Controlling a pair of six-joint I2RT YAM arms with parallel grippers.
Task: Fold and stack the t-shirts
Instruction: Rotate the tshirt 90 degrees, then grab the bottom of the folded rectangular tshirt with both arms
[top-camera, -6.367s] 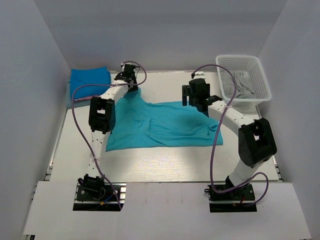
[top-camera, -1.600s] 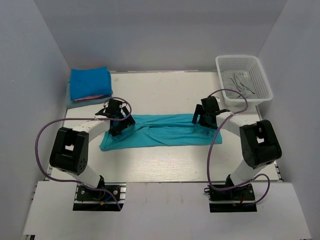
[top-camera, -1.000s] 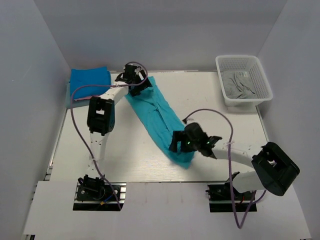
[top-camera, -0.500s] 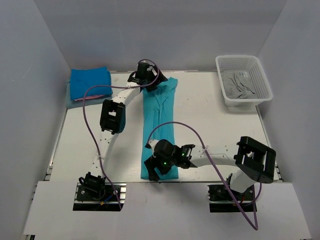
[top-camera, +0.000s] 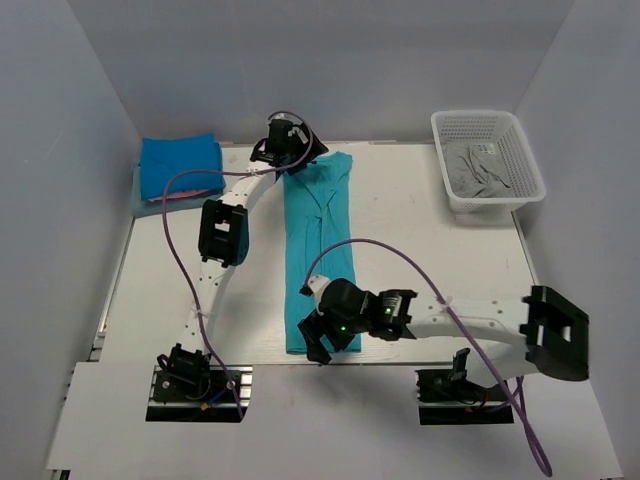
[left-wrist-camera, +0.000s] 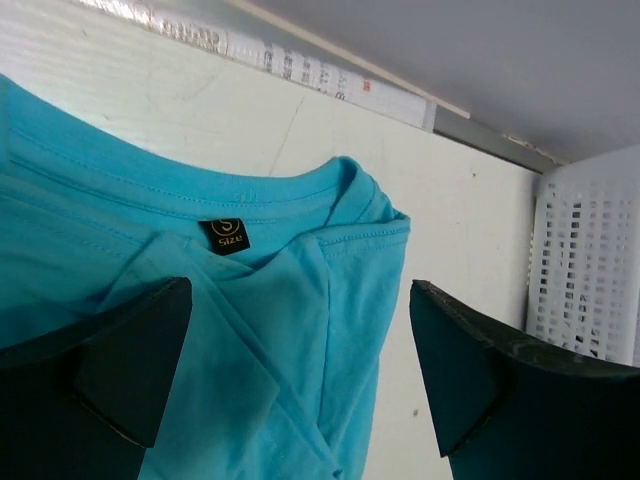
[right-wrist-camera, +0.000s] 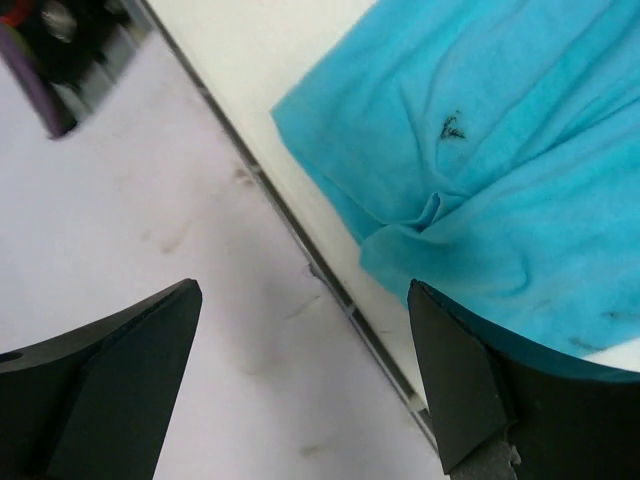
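I need to move my left gripper back from the collar and down onto the turquoise t-shirt's hem corner on the folded stack's side (top-camera: 294, 346), because the t-shirt is still lying at full length.
A bright turquoise t-shirt (top-camera: 318, 240) lies folded into a long narrow strip running from the back of the table to its front edge. My left gripper (top-camera: 296, 156) hovers open over the collar end. In the left wrist view the round neck and size label (left-wrist-camera: 225, 237) lie between the wide-spread fingers (left-wrist-camera: 120, 370). My right gripper (top-camera: 323, 343) stands open at the hem end. In the right wrist view the rumpled hem corner (right-wrist-camera: 480, 140) sits beside the table's front rail, with nothing between the jaws. Folded blue t-shirts (top-camera: 180, 163) are stacked at back left, pink and pale layers beneath.
A white lattice basket (top-camera: 520, 150) at back right holds a crumpled grey t-shirt (top-camera: 478, 170); its wall shows in the left wrist view (left-wrist-camera: 590, 260). White enclosure walls stand on three sides. The front rail (right-wrist-camera: 330, 270) and a white board (right-wrist-camera: 150, 200) lie below the hem.
The turquoise strip has swung from a diagonal to lie straight from back to front. My right gripper has followed its hem to the front edge, and the right arm has stretched out low.
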